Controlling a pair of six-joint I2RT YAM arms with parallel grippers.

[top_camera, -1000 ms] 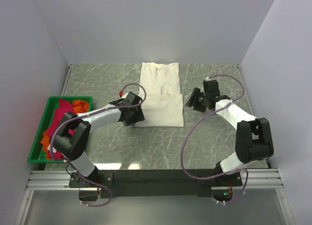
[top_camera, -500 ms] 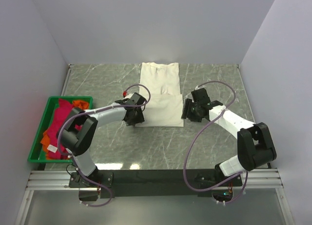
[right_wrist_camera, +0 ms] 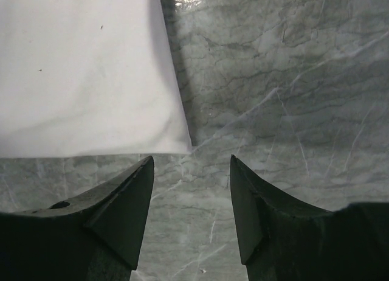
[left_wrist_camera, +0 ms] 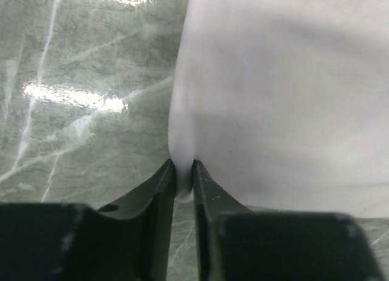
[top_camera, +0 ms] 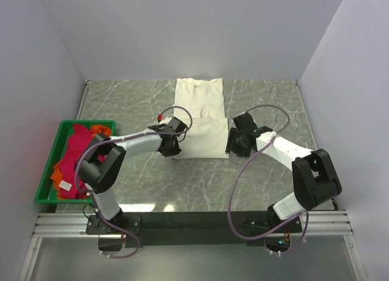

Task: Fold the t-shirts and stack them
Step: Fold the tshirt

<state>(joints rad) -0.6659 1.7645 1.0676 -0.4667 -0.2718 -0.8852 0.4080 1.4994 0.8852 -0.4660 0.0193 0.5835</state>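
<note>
I need to lower my right gripper, moving it to the left in the top view, onto the cream t-shirt's free near corner [top_camera: 227,156] [right_wrist_camera: 183,145], since the other near corner of the t-shirt is already pinched.
A cream t-shirt [top_camera: 200,120] lies flat on the marble table, its near part folded over into a rectangle. My left gripper [top_camera: 172,151] is at the fold's near left corner, and the left wrist view shows its jaws shut on a pinch of the cream t-shirt [left_wrist_camera: 279,92] at that corner [left_wrist_camera: 184,171]. My right gripper [top_camera: 233,148] hangs just off the near right corner. In the right wrist view it [right_wrist_camera: 191,162] stands open over bare marble, the cream t-shirt [right_wrist_camera: 85,74] corner just ahead of its left finger. Crimson-pink and orange t-shirts [top_camera: 76,150] lie bunched in the crate.
A green plastic crate [top_camera: 47,165] stands at the table's left edge beside the left arm. Grey walls close in the table at left, back and right. A black rail [top_camera: 194,220] with both arm bases runs along the near edge.
My left gripper has closed onto the near left corner of the cream shirt. My right gripper moved left and nearer, from the right side of the table to the shirt's near right corner.
</note>
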